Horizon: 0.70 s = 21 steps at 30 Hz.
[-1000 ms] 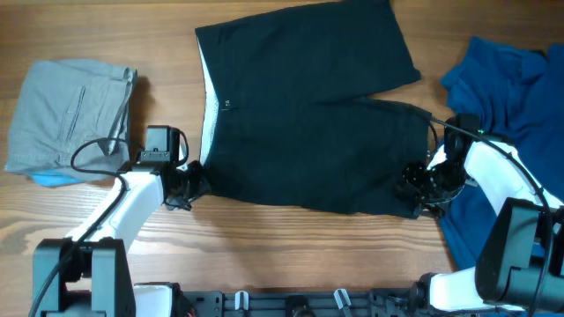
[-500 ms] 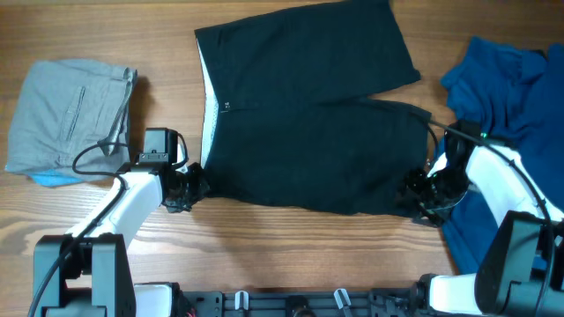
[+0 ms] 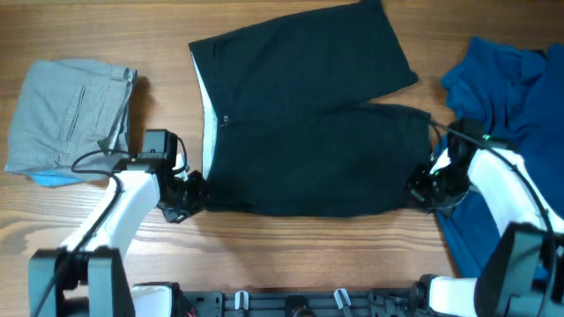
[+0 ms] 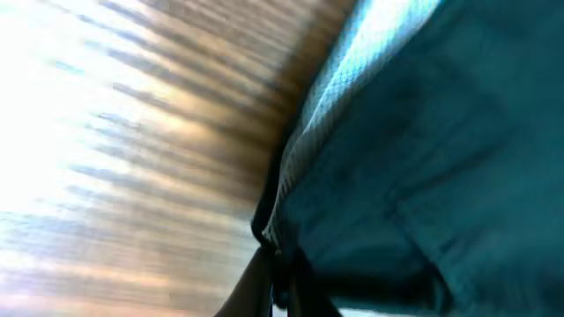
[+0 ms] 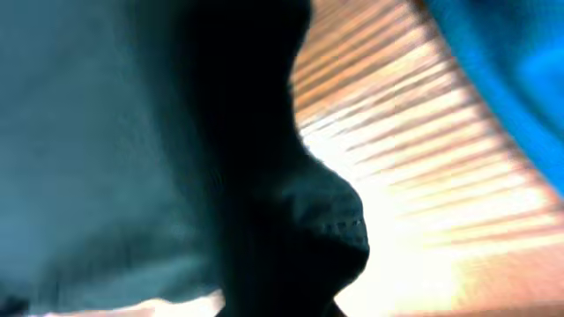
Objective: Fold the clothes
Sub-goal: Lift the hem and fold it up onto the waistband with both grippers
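Note:
Next, my left gripper rises, carries its corner outward toward the far waistband corner and releases there, since the shorts still lie spread.
Black shorts lie spread flat in the middle of the wooden table, waistband with its white lining to the left, legs to the right. My left gripper is shut on the near waistband corner; in the left wrist view the shorts run into my closed left gripper. My right gripper is shut on the near leg's hem corner, and the dark cloth covers the left and middle of the right wrist view, hiding most of the fingers. Both gripped corners look a little lifted.
Folded grey trousers lie at the far left over something light blue. A crumpled blue garment is heaped at the right edge, under my right arm. Bare wood shows along the near side.
Both grippers have closed on the shorts' near corners. The near edge of the shorts has pulled up and slightly toward me, and the whole garment has shifted slightly left.

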Available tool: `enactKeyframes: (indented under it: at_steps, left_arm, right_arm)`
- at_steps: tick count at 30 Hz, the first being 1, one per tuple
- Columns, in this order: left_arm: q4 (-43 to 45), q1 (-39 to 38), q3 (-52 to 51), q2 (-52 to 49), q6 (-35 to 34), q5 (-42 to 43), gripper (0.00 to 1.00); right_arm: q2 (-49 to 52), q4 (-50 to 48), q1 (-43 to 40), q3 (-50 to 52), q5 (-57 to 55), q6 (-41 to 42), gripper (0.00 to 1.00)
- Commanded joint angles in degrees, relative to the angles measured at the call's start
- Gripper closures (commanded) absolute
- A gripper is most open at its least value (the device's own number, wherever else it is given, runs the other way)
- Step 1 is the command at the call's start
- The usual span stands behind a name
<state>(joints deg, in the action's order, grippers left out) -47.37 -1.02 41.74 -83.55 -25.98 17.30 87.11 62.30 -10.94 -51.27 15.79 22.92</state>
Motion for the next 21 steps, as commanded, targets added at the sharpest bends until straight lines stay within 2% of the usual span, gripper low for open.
enactKeyframes:
  at_steps: [1, 4, 5, 7, 9, 12, 15, 18, 19, 20, 21]
  left_arm:
    - [-10.19, 0.04, 7.13, 6.47, 1.31, -1.66, 0.96]
    - [-25.35, 2.71, 16.17, 11.76, 1.29, -6.56, 0.96]
    - [-29.81, 4.42, 20.37, 13.68, 1.29, -8.96, 0.96]
    - [-31.06, 6.27, 23.78, 16.35, 1.29, -9.73, 0.96]
    - [-29.55, 6.34, 23.78, 16.81, 1.27, -9.70, 0.96]
    - [-21.92, 6.34, 23.78, 14.47, 1.25, -9.70, 0.96]
    - [-14.05, 6.32, 23.78, 8.98, 1.05, -9.70, 0.96]
    - [-2.45, 6.27, 23.76, 0.98, 1.31, -9.88, 0.96]
    - [1.44, 6.21, 23.76, -1.60, 1.27, -9.88, 0.96]
    - [4.90, 6.01, 23.76, -4.94, 1.29, -9.90, 0.94]
    - [7.30, 6.01, 23.76, -8.20, 1.27, -9.86, 0.45]
  right_arm:
    - [-8.79, 6.69, 0.15, -10.43, -0.98, -5.49, 0.96]
    - [-15.76, 11.54, 0.15, -20.37, -0.76, -4.72, 0.96]
    - [-17.57, 9.99, 0.15, -23.08, 0.24, -4.66, 0.96]
    - [-18.86, 2.47, 0.15, -24.17, 3.37, -2.38, 0.96]
    - [-17.92, -2.54, 0.15, -24.15, 3.34, -0.72, 0.96]
    - [-10.75, -15.65, 0.17, -24.15, 3.82, 1.75, 0.96]
    - [0.52, -34.29, 0.55, -24.15, 9.33, 2.80, 0.96]
    - [11.72, -52.85, 2.99, -24.15, 12.41, 4.98, 0.95]
    - [16.04, -60.50, 4.13, -24.15, 12.41, 4.98, 0.82]
    - [21.14, -68.06, 5.27, -24.15, 12.35, 4.87, 0.20]
    - [24.74, -71.63, 5.60, -24.15, 12.41, 5.66, 0.00]
